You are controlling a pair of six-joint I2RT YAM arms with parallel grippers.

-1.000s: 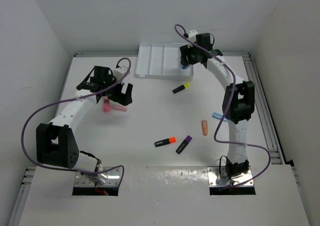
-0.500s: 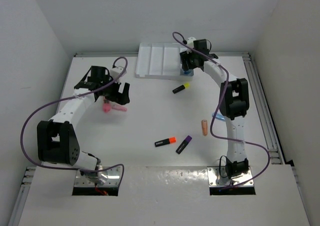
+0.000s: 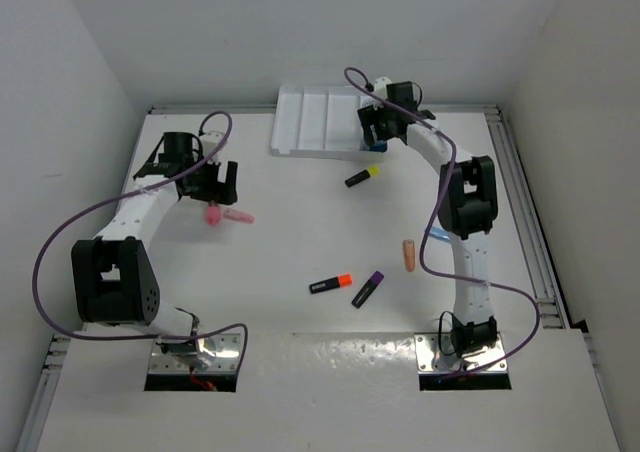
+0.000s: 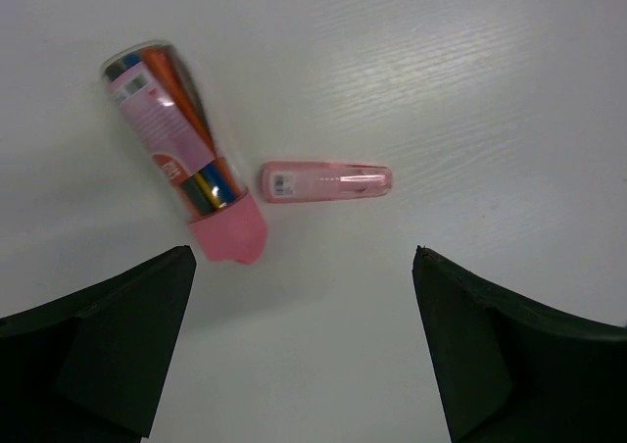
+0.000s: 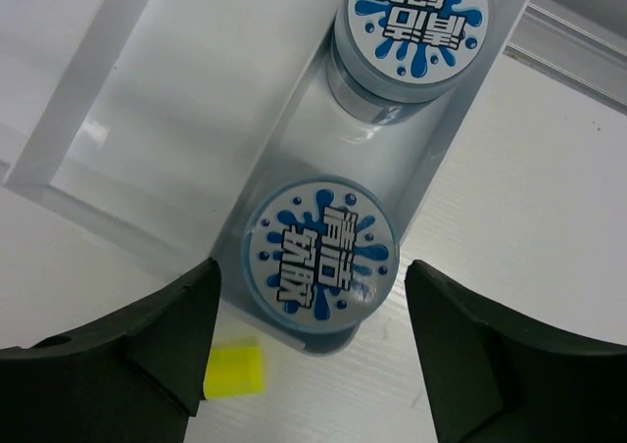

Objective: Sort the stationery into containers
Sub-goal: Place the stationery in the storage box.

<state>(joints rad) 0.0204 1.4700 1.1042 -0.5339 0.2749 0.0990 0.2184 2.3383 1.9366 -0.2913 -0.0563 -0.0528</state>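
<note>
The tube's pink cap (image 3: 213, 214) (image 4: 232, 229) lies below the left gripper's open fingers and toward the left in the wrist view, so the left gripper will go down and shift onto it next.
The white divided tray (image 3: 310, 122) stands at the back; in the right wrist view (image 5: 176, 100) its rightmost compartment holds two blue round pieces (image 5: 320, 250) (image 5: 413, 26). My right gripper (image 3: 378, 134) (image 5: 312, 306) is open, its jaws apart on either side of the nearer piece. A yellow-ended highlighter (image 3: 362, 176) (image 5: 233, 369) lies just in front of the tray. My left gripper (image 3: 205, 184) (image 4: 304, 267) is open and empty, just short of a pink-capped tube (image 4: 181, 154) (image 3: 212, 213) and a pink eraser stick (image 4: 326, 181) (image 3: 238, 215).
An orange-ended highlighter (image 3: 330, 283) and a purple-ended one (image 3: 367, 289) lie mid-table in front. A peach stick (image 3: 408, 254) lies right of them. A small light-blue item (image 3: 435, 233) shows beside the right arm. Grey rails edge the table on the right.
My left gripper has moved to the left, toward the pink-capped tube. My right gripper has moved slightly down and left over the tray's right compartment.
</note>
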